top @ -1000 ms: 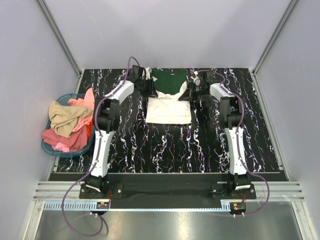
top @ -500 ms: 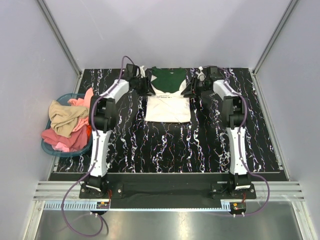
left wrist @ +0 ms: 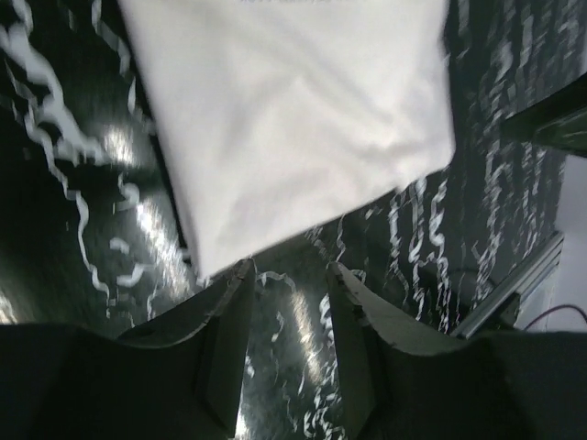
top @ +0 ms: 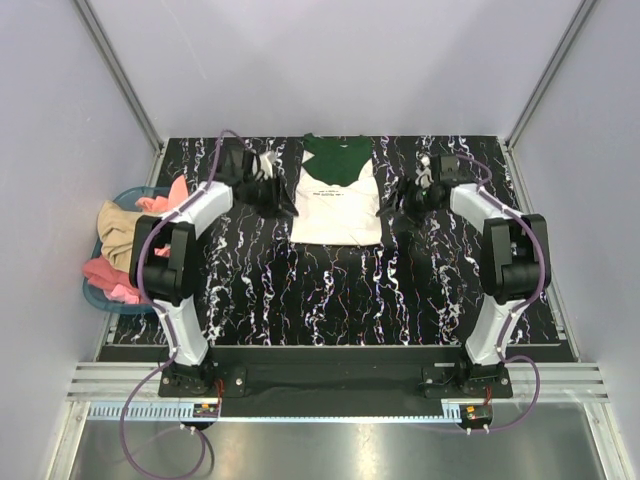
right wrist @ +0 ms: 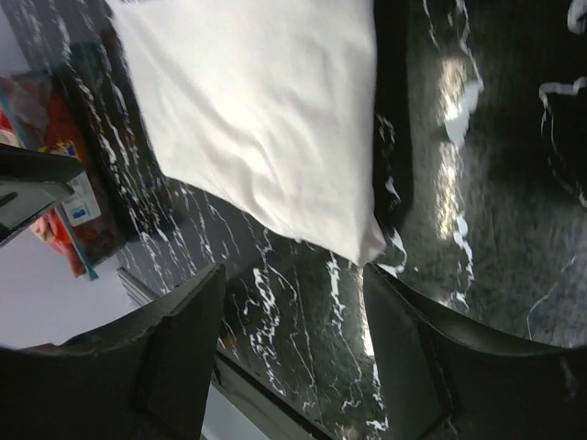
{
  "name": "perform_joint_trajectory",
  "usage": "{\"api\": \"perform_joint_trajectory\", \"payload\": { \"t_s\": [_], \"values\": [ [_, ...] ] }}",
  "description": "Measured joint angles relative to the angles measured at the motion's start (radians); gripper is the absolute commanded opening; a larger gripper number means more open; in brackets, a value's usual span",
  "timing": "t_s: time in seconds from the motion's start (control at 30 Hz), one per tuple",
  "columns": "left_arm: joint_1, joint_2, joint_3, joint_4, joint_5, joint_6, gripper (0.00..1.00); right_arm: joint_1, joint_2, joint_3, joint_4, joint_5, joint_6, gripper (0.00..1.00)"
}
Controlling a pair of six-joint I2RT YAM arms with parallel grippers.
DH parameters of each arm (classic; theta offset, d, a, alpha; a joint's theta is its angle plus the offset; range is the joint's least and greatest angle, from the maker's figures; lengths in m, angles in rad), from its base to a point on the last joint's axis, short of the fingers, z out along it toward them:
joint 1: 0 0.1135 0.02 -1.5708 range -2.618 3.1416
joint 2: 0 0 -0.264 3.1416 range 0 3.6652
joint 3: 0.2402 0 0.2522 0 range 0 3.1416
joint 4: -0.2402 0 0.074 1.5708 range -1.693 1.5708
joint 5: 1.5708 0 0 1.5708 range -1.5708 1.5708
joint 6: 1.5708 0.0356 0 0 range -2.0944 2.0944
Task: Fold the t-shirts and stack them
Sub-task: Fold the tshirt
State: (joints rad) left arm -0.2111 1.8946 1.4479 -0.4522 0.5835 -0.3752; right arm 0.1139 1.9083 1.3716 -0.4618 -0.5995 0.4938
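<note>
My left gripper's open fingers are over bare table beside the white shirt's near corner [top: 295, 240] [left wrist: 207, 264] on the basket side. My left gripper needs to go down and move back onto it next.
The cream-white t-shirt [top: 337, 208] lies folded flat in the middle of the table, small dark lettering near its far end. Its far part covers the lower part of the dark green t-shirt [top: 338, 158], whose collar and shoulders show behind it. My left gripper [top: 273, 192] hovers just off the white shirt's left edge, and its jaws [left wrist: 289, 280] stand open over bare table beside the shirt's corner [left wrist: 293, 119]. My right gripper [top: 404, 205] hangs off the right edge, open [right wrist: 293, 284] and empty, next to the white shirt's other corner [right wrist: 266, 119].
A blue basket [top: 97, 292] heaped with pink, tan and red clothes [top: 135, 245] stands on the table, at its left edge. The black marbled table [top: 340, 290] is walled by grey panels at the back and sides. The arm bases are bolted along the near edge.
Both grippers have opened and let go of the white shirt, then swung outward and nearer. The white shirt now reaches farther back over the green one.
</note>
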Motion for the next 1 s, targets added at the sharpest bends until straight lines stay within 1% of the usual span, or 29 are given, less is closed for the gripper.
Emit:
{"api": "perform_joint_trajectory", "payload": {
  "t_s": [0.13, 0.2, 0.23, 0.4, 0.57, 0.73, 0.77, 1.0],
  "values": [
    [-0.002, -0.005, -0.191, 0.029, -0.01, -0.027, 0.41, 0.024, -0.029, -0.152, 0.064, 0.023, 0.038, 0.65],
    [-0.002, 0.002, -0.236, 0.028, -0.015, -0.04, 0.41, 0.037, -0.029, -0.206, 0.095, 0.035, 0.055, 0.62],
    [-0.002, 0.007, -0.252, 0.039, -0.019, -0.05, 0.4, 0.041, -0.028, -0.226, 0.109, 0.036, 0.062, 0.57],
    [-0.004, 0.021, -0.259, 0.105, -0.026, -0.072, 0.4, 0.049, -0.017, -0.281, 0.22, 0.04, 0.094, 0.54],
    [-0.004, 0.066, -0.259, 0.159, -0.019, -0.1, 0.4, 0.049, 0.013, -0.299, 0.32, 0.027, 0.125, 0.51],
    [-0.004, 0.074, -0.256, 0.185, -0.016, -0.117, 0.4, 0.049, 0.031, -0.301, 0.38, 0.017, 0.135, 0.46],
    [-0.004, 0.076, -0.255, 0.188, -0.016, -0.12, 0.39, 0.049, 0.035, -0.302, 0.389, 0.014, 0.136, 0.43],
    [-0.004, 0.093, -0.244, 0.209, -0.007, -0.132, 0.37, 0.049, 0.045, -0.309, 0.42, 0.004, 0.141, 0.41]
  ]
}}
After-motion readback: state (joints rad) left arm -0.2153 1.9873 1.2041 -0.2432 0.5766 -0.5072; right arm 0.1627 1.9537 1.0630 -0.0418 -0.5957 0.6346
